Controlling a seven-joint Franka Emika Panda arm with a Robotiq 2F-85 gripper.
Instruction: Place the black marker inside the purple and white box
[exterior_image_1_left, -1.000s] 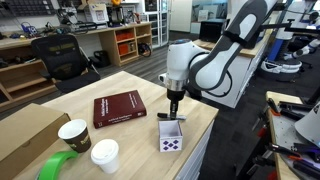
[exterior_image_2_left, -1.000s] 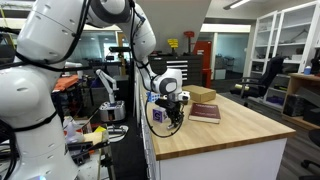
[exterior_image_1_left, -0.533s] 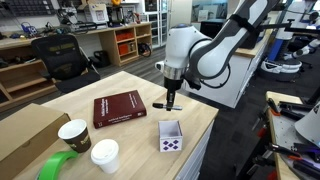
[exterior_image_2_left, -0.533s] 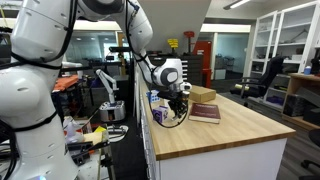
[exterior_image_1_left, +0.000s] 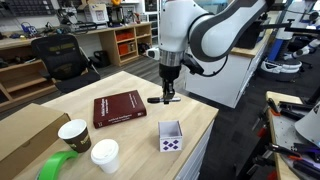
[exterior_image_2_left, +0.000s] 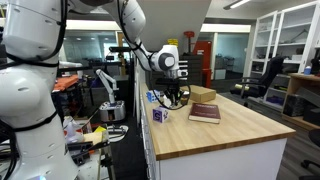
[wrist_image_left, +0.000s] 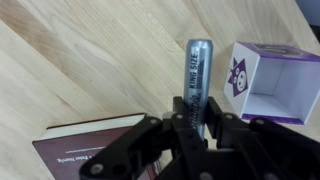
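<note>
The box's open top (exterior_image_1_left: 170, 129) is below my gripper and to its right in the wrist view. I will move that way, turn, lower the marker (exterior_image_1_left: 162, 100) and let go of it.
My gripper (exterior_image_1_left: 168, 98) is shut on the black marker (exterior_image_1_left: 162, 100), which lies level in the jaws, above the wooden table. In the wrist view the marker (wrist_image_left: 197, 75) sticks out forward from the jaws (wrist_image_left: 188, 125). The purple and white box (exterior_image_1_left: 171, 136) stands open on the table near its front edge, below and a little to the right of the gripper. It shows in the wrist view (wrist_image_left: 262, 82) to the right of the marker, and in an exterior view (exterior_image_2_left: 158, 114) below the gripper (exterior_image_2_left: 176, 96).
A dark red book (exterior_image_1_left: 119, 108) lies on the table beside the gripper. Two paper cups (exterior_image_1_left: 75, 135) (exterior_image_1_left: 105, 156), a green tape roll (exterior_image_1_left: 58, 166) and a large brown cardboard box (exterior_image_1_left: 25, 135) stand further along. The table edge (exterior_image_1_left: 205, 130) is close to the small box.
The gripper has risen from just above the table beside the small box, carrying the marker with it.
</note>
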